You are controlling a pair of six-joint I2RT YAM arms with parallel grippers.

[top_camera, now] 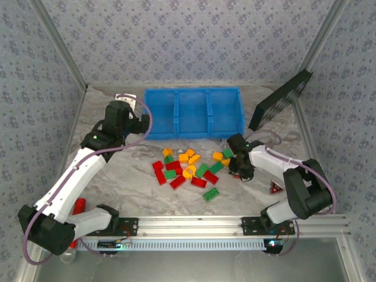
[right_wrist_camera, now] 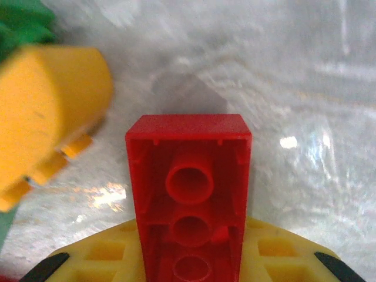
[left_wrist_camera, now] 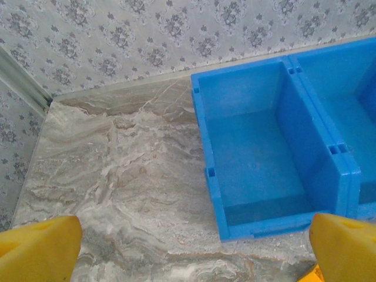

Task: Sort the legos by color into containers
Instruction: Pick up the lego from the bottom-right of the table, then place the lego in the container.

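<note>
The right gripper lifts the red brick it holds and carries it outward next. Then it releases the red brick inside the empty container nearest the black panel.
Red, green and yellow-orange legos (top_camera: 188, 167) lie scattered on the marble table in front of the blue tray (top_camera: 194, 90), whose three containers look empty. My right gripper (top_camera: 238, 161) is at the right end of the pile, shut on a red brick (right_wrist_camera: 189, 188) that shows its hollow underside. A yellow brick (right_wrist_camera: 47, 111) and a green brick (right_wrist_camera: 23, 23) lie just to its left. My left gripper (top_camera: 138, 120) hovers by the tray's left end, open, with bare table between its yellow fingertips (left_wrist_camera: 38, 249). The left container's wall (left_wrist_camera: 205, 153) rises just to the right of it.
A black flat panel (top_camera: 281, 100) leans at the back right. A small red triangle (top_camera: 275, 188) lies by the right arm's base and a red object (top_camera: 79, 205) by the left arm's base. Patterned walls enclose the table.
</note>
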